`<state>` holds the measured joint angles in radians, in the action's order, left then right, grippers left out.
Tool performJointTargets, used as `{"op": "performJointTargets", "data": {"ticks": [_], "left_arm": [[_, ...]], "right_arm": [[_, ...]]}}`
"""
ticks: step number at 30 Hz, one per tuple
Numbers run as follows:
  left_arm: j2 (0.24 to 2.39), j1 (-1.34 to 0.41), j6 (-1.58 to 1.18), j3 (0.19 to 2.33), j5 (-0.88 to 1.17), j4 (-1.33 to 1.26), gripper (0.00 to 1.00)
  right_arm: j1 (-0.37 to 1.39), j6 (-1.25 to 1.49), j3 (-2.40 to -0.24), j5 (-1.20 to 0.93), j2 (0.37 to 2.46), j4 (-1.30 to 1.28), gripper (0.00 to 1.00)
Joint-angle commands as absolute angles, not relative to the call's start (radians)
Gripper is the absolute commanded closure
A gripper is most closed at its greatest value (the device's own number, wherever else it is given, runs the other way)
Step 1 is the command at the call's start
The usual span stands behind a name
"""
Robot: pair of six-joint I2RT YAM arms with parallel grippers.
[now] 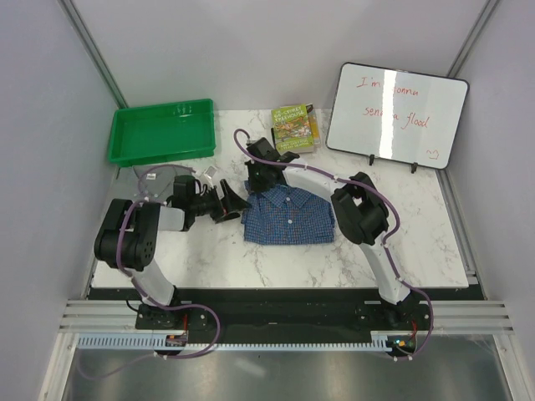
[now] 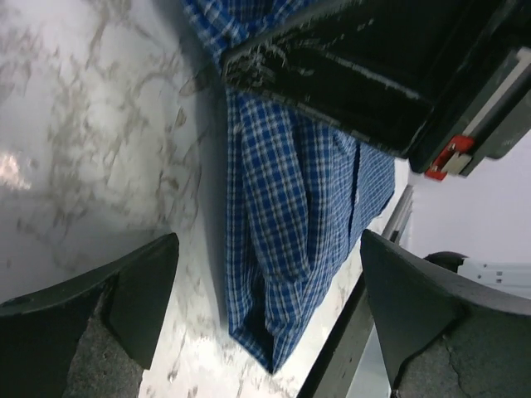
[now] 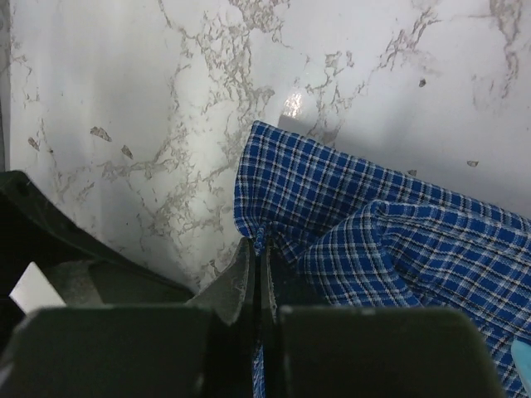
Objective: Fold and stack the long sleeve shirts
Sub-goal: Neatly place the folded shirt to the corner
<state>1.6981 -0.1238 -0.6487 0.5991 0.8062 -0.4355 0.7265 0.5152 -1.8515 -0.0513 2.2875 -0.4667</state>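
Observation:
I should move my left gripper to the right in the top view, onto the shirt's edge beside the right gripper, because its open fingers are lined up with that edge but still short of it.
The blue checked shirt (image 1: 288,217) lies folded in the middle of the marble table (image 1: 209,251), collar away from the arms. My right gripper (image 1: 265,178) is at its far left corner, shut on a pinch of the blue cloth (image 3: 262,236). The left gripper (image 1: 231,205) is open just left of the shirt, level with its left edge. In the left wrist view the shirt's edge (image 2: 282,249) lies ahead of the gap between the spread fingers (image 2: 141,290), still beyond their tips and touching neither. A grey cloth (image 1: 140,178), seemingly the grey shirt, lies mostly hidden behind the left arm.
A green tray (image 1: 160,131) stands at the back left. A book (image 1: 294,128) lies behind the shirt, and a whiteboard (image 1: 395,115) stands at the back right. The right arm's black gripper (image 2: 373,75) fills the top of the left wrist view.

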Motion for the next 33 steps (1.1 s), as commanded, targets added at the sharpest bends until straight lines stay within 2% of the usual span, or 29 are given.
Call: {"op": "performJointTargets", "data": {"ticks": [1,4,9,13,17,21,28,31,33], "left_arm": [[1.802,-0.141,-0.804,0.572,0.839,-0.716,0.01],[1.854,-0.167,-0.841,0.571,0.842,-0.768,0.01],[1.888,-0.201,-0.880,0.571,0.790,-0.773,0.07],[1.878,-0.204,-0.881,0.575,0.746,-0.717,0.16],[1.865,-0.209,-0.874,0.606,0.729,-0.680,0.30],[1.907,-0.218,-0.876,0.653,0.719,-0.672,0.33],[1.963,-0.253,-0.919,0.689,0.746,-0.730,0.27],[1.965,-0.261,-0.930,0.680,0.735,-0.723,0.34],[1.947,-0.258,-0.910,0.675,0.736,-0.683,0.53]], "right_arm": [[0.724,0.541,-1.841,-0.077,2.206,-0.443,1.00],[0.723,0.551,-1.839,-0.081,2.204,-0.443,1.00],[0.721,0.569,-1.851,-0.086,2.200,-0.443,1.00],[0.721,0.583,-1.862,-0.086,2.195,-0.443,1.00],[0.721,0.603,-1.870,-0.094,2.198,-0.440,1.00],[0.721,0.633,-1.881,-0.112,2.200,-0.434,1.00],[0.719,0.643,-1.888,-0.107,2.195,-0.431,1.00],[0.719,0.643,-1.882,-0.106,2.189,-0.431,1.00],[0.713,0.640,-1.876,-0.106,2.186,-0.431,1.00]]}}
